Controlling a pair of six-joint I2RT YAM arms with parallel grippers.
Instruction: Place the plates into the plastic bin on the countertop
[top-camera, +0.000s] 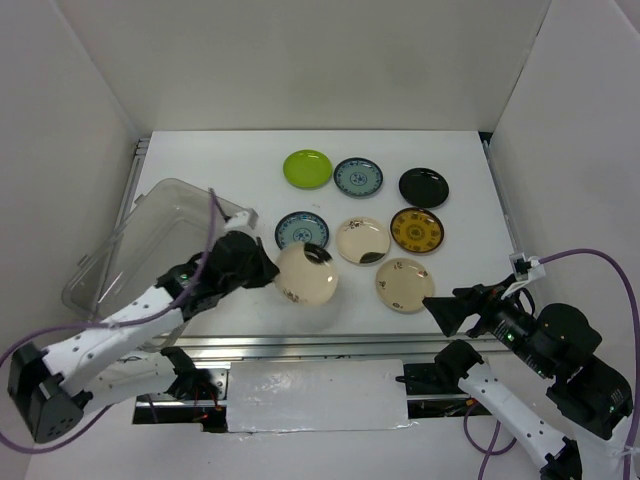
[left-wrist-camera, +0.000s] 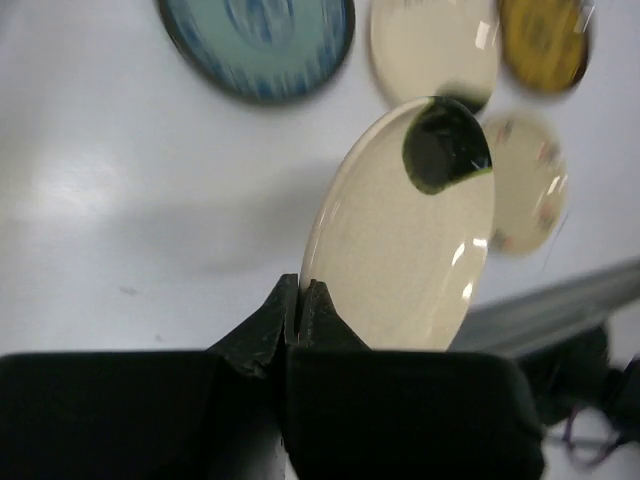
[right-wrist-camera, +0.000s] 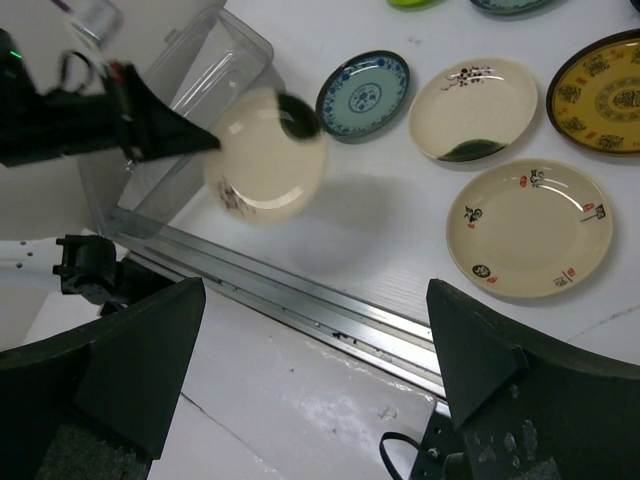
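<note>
The left gripper moves to the left in the top view next, then lowers the cream plate inside, since the plate hangs outside the open, empty bin (top-camera: 150, 240).
My left gripper (top-camera: 268, 270) is shut on the rim of a cream plate with a dark mark (top-camera: 306, 273), held tilted above the countertop (top-camera: 460, 160), just right of the clear plastic bin (top-camera: 150, 240). In the left wrist view the pads (left-wrist-camera: 290, 310) pinch the plate's edge (left-wrist-camera: 410, 230). Seven plates lie on the countertop: lime green (top-camera: 307, 168), two blue-white (top-camera: 358, 177) (top-camera: 301, 229), black (top-camera: 424, 187), gold-patterned (top-camera: 417, 230), two cream (top-camera: 363, 240) (top-camera: 405, 285). My right gripper (top-camera: 445, 312) is open and empty at the near edge, right of the front cream plate (right-wrist-camera: 528, 228).
White walls enclose the countertop on three sides. A metal rail (top-camera: 310, 348) runs along the near edge, also seen in the right wrist view (right-wrist-camera: 330, 310). The bin (right-wrist-camera: 190, 90) sits tilted against the left wall.
</note>
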